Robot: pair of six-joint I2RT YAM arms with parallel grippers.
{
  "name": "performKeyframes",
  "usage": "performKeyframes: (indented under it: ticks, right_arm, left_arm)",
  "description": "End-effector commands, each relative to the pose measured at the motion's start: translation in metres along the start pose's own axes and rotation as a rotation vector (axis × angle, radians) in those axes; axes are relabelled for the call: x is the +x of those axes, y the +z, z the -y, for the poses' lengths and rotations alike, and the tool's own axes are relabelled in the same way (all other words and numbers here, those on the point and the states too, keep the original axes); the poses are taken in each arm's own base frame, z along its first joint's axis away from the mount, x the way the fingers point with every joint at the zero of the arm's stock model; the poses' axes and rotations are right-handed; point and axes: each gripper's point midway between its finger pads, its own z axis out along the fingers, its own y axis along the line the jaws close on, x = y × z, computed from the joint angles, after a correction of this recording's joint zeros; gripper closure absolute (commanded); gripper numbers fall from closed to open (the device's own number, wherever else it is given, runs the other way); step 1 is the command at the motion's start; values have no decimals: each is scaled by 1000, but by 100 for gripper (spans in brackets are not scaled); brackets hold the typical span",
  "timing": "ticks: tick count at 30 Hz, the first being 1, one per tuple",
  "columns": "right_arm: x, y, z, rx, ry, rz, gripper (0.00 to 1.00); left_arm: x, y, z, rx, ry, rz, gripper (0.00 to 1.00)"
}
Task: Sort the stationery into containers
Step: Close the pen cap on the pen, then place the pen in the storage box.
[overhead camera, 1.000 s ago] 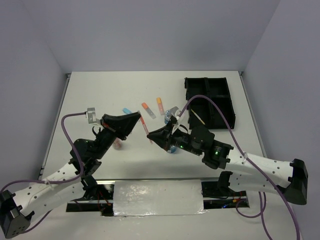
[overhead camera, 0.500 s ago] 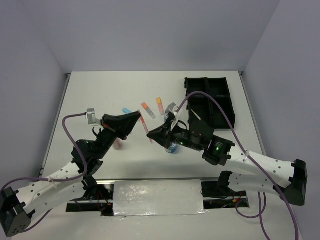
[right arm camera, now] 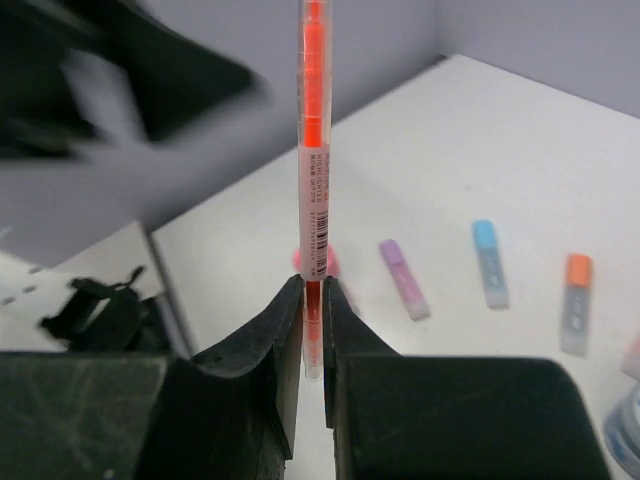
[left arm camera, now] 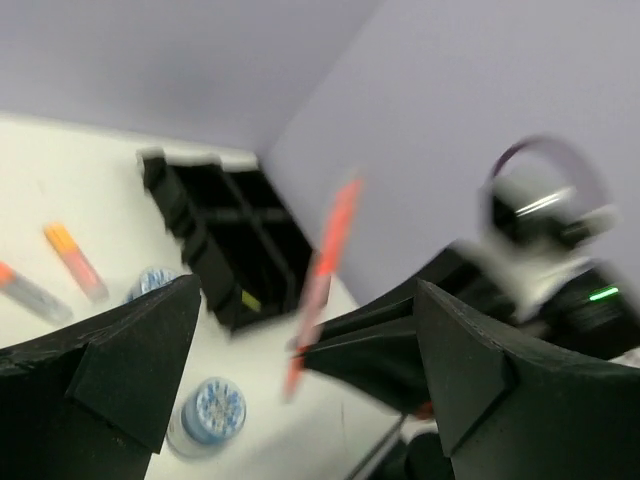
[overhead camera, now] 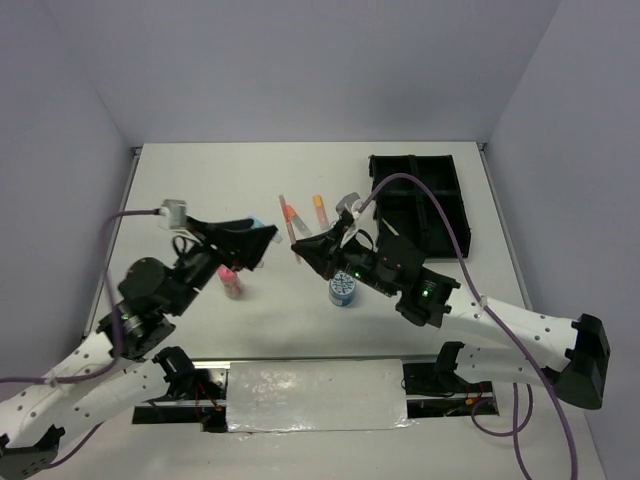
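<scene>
Next, my right gripper will swing over and tip down into the tray's near section beside the tubs, since that lies to its right in the top view.
My right gripper point(right arm camera: 312, 305) is shut on a thin orange pen point(right arm camera: 313, 150), which stands upright from its jaws; from above, the pen point(overhead camera: 287, 215) sticks out of that gripper point(overhead camera: 298, 247) at mid-table. My left gripper point(overhead camera: 262, 240) faces it from the left, open and empty, its fingers point(left arm camera: 120, 370) spread wide with the pen point(left arm camera: 325, 265) beyond them. The black four-compartment tray point(overhead camera: 420, 205) lies at the back right. On the table are a pink bottle point(overhead camera: 232, 283), a blue-white tub point(overhead camera: 343, 290), two orange highlighters point(overhead camera: 320, 208), a purple highlighter point(right arm camera: 403, 279) and a blue one point(right arm camera: 488, 262).
A second blue-white tub point(left arm camera: 150, 282) sits close to the tray's point(left arm camera: 230, 240) near end, partly hidden under the right arm from above. Both arms cross the near half of the table. The table's near edge with taped mounts point(overhead camera: 315, 395) lies below.
The left gripper has opened, letting go of the orange pen, and drawn back to the left. The right gripper keeps the pen and has lifted it slightly toward the back.
</scene>
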Motion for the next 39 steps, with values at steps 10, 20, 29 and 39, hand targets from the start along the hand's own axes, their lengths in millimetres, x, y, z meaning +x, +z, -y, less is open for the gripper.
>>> performKeyframes:
  ticks: [10,20,29,39]
  right_arm:
    - [20,-80,255,966,-36,-292,100]
    - [53,-123,342,1087,-235,-631,100]
    - [98,-120,323,739,-464,-684,100]
    - [130,-141,351,850,-481,-819,100]
  left_arm:
    - [-86,-90,-64,-637,279,-75,1]
    - [-15,-101,-100,-527,444,-249,1]
    - [-1,-97,-95,-454,457,-284,1]
    - [1,-96,-96,-450,459,-294,1]
